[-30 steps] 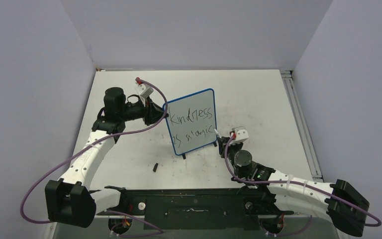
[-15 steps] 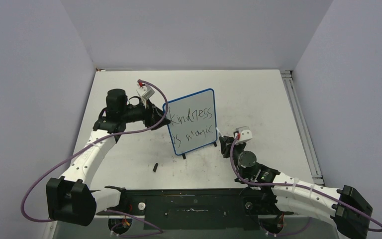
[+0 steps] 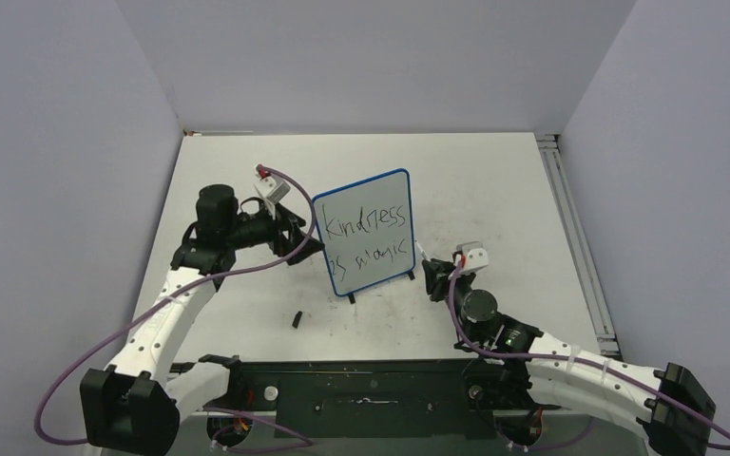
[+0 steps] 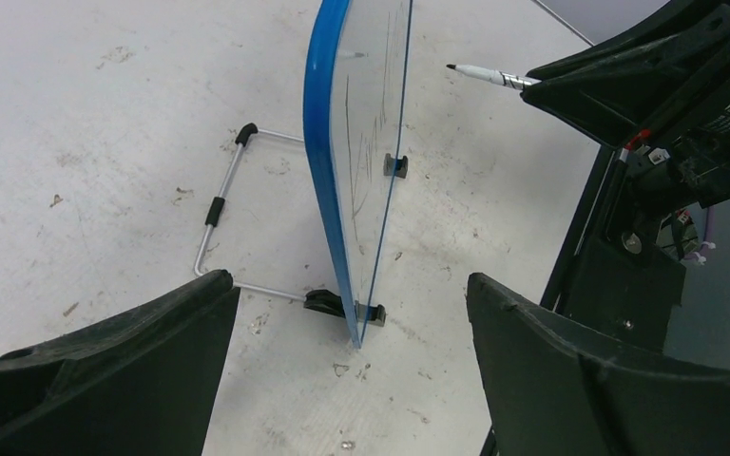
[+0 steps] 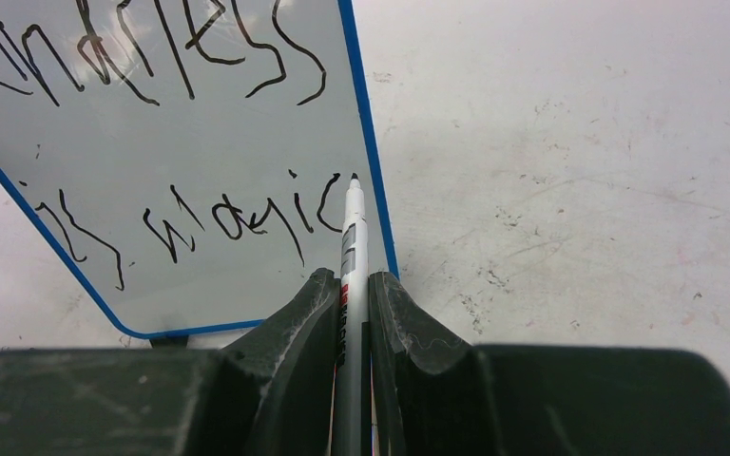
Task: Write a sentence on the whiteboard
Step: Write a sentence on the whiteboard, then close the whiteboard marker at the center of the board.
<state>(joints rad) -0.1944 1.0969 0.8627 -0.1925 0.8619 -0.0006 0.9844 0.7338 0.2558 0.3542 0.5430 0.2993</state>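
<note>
The marker's tip is bare, so the robot's left gripper will next pull back from the board, tilt down and lower to close around the small black marker cap [image 3: 297, 320].
The whiteboard [image 3: 392, 201], blue-framed, stands upright mid-table on two black feet. The sentence [image 3: 369, 237] on it reads "Kindness is magic" in two black lines, also close up in the right wrist view [image 5: 181, 142]. My left gripper [image 3: 302, 239] is open just left of the board's edge, apart from it; the left wrist view shows the board edge-on [image 4: 328, 142] beyond my wide-spread gripper [image 4: 352, 280]. My right gripper [image 3: 430, 275] is shut on a marker [image 5: 352, 237], whose tip hovers by the final "c" near the board's lower right edge. The marker [image 4: 489, 74] also shows from the left wrist.
A small black marker cap [image 3: 297, 319] lies on the table in front of the board. A bent wire stand [image 4: 219, 209] props the board from behind. A metal rail [image 3: 570, 228] runs along the table's right side.
My left gripper has opened, let go of the whiteboard's left edge and shifted slightly to the front. The right arm has shifted slightly right with the marker.
</note>
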